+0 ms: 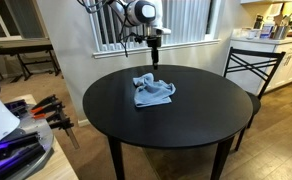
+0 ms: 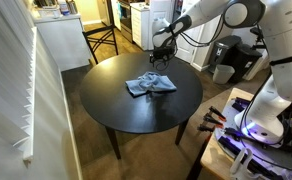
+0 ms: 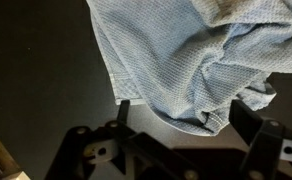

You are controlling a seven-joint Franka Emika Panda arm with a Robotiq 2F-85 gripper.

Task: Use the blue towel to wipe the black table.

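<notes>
The robot's gripper will move down next, in from the towel's edge onto its raised fold (image 3: 203,83), with its fingers open around the fold.
The blue towel (image 1: 153,91) lies crumpled near the middle of the round black table (image 1: 186,115); both also show in an exterior view, towel (image 2: 150,85) and table (image 2: 136,110). My gripper (image 1: 155,58) hangs above the table's far side, just beyond the towel and apart from it; it also shows in an exterior view (image 2: 159,57). In the wrist view the towel (image 3: 186,50) fills the upper part. The gripper (image 3: 183,110) is open and empty, with its two fingers wide apart over the towel's near edge.
A black metal chair (image 1: 249,62) stands at the table's side and also shows in an exterior view (image 2: 101,40). A kitchen counter (image 1: 286,45) is behind it. A trash bin (image 2: 224,72) and a tool bench (image 2: 246,125) stand nearby. Window blinds (image 2: 11,90) line one wall.
</notes>
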